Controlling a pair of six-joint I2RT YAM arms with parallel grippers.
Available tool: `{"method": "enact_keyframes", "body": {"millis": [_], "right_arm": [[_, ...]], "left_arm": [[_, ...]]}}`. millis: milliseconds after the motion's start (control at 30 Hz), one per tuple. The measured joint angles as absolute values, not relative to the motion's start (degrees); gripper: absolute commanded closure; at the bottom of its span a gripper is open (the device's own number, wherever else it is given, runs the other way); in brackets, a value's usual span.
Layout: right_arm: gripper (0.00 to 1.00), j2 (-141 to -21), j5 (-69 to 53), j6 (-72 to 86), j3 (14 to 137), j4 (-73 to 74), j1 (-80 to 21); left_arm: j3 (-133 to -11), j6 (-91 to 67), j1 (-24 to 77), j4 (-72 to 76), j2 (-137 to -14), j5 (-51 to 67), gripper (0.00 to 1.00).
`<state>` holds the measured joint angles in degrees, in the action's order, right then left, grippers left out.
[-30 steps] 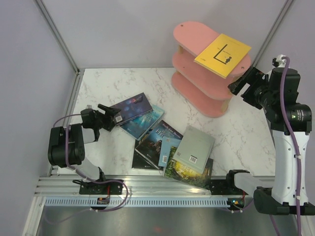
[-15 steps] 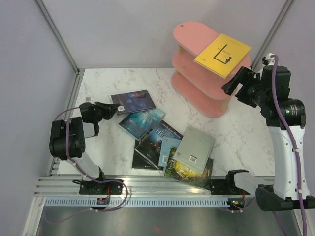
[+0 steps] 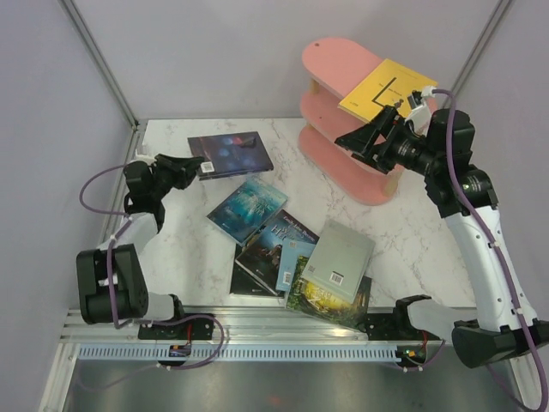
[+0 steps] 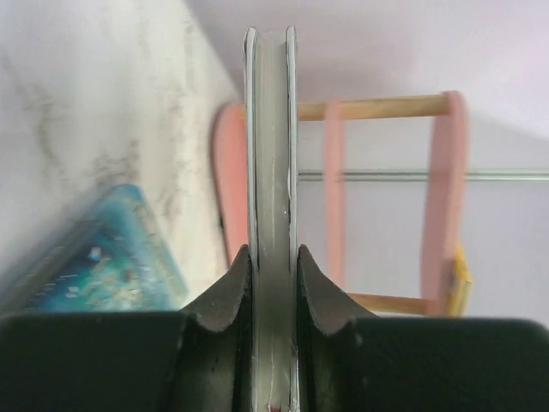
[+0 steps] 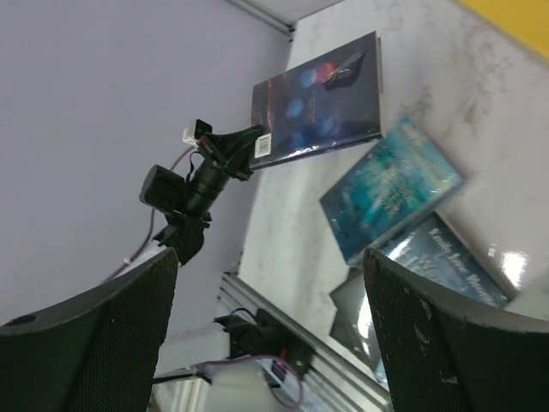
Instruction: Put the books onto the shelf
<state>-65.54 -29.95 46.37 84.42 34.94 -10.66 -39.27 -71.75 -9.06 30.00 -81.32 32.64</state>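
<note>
I will next move my right gripper across, to the left in the top view, to the dark book's right end (image 3: pixel 265 166) (image 5: pixel 372 136), because my left gripper leaves it free.
My left gripper (image 3: pixel 193 166) is shut on the left edge of a dark purple-blue book (image 3: pixel 232 153), held well above the table at the back left. In the left wrist view the book's page edge (image 4: pixel 271 154) stands clamped between the fingers of this gripper (image 4: pixel 273 262). The pink shelf (image 3: pixel 339 64) stands at the back right, with a yellow book (image 3: pixel 388 94) on its top board. My right gripper (image 3: pixel 360 137) hangs open and empty high in front of the shelf. Its wrist view shows the dark book (image 5: pixel 317 99) and a teal book (image 5: pixel 390 184).
A teal book (image 3: pixel 249 204) lies alone on the marble table. A pile of a dark-covered book (image 3: pixel 273 245), a grey one (image 3: pixel 339 256) and a green-yellow one (image 3: pixel 330 300) lies near the front rail (image 3: pixel 257 330). Purple walls enclose the table.
The left gripper closed on the dark purple-blue book, lifted it off the teal one and carried it toward the back. The right arm swung left, in front of the shelf.
</note>
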Motion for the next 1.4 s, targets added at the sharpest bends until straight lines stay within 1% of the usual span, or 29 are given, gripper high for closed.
{"method": "enact_keyframes", "body": {"millis": [133, 233, 333, 467, 633, 900, 1167, 1233, 1300, 1400], "right_arm": [[0.08, -66.78, -31.44, 53.21, 82.28, 27.97, -15.42], [0.08, -67.92, -28.73, 57.47, 81.71, 23.14, -23.03], [0.08, -69.60, -26.41, 59.66, 81.38, 20.45, -31.09], [0.09, -72.60, -22.70, 62.00, 80.66, 17.52, -36.69], [0.09, -76.44, -18.48, 63.72, 80.25, 14.72, -38.52], [0.10, -78.74, -12.93, 64.93, 79.53, 11.16, -42.13], [0.12, -78.85, -7.68, 66.92, 76.62, 1.41, -44.21], [0.13, -79.02, -6.59, 67.42, 76.53, -0.80, -44.29], [0.20, -79.53, -5.76, 67.94, 76.53, -3.20, -44.31], [0.35, -80.71, -4.58, 68.99, 76.53, -5.67, -44.45]], "left_arm": [[-41.65, -74.22, -6.92, 24.75, -72.03, 28.18, 0.98], [-44.21, -76.09, -4.08, 20.08, -66.22, 23.75, 0.98], [-47.35, -77.93, 0.23, 15.42, -63.09, 18.90, 0.98], [-50.78, -79.13, 7.20, 8.38, -60.16, 12.47, 0.98], [-54.06, -80.09, 11.42, 3.03, -58.04, 9.61, 0.98], [-55.61, -80.40, 11.77, 1.58, -53.06, 6.96, 0.98], [-55.77, -80.49, 12.51, 1.10, -48.80, 6.55, 0.98], [-55.79, -80.51, 12.51, 1.04, -47.97, 6.55, 0.98], [-56.10, -80.51, 12.51, 0.93, -47.68, 6.55, 0.98], [-56.45, -80.53, 12.51, 0.91, -47.68, 6.52, 0.98]]}}
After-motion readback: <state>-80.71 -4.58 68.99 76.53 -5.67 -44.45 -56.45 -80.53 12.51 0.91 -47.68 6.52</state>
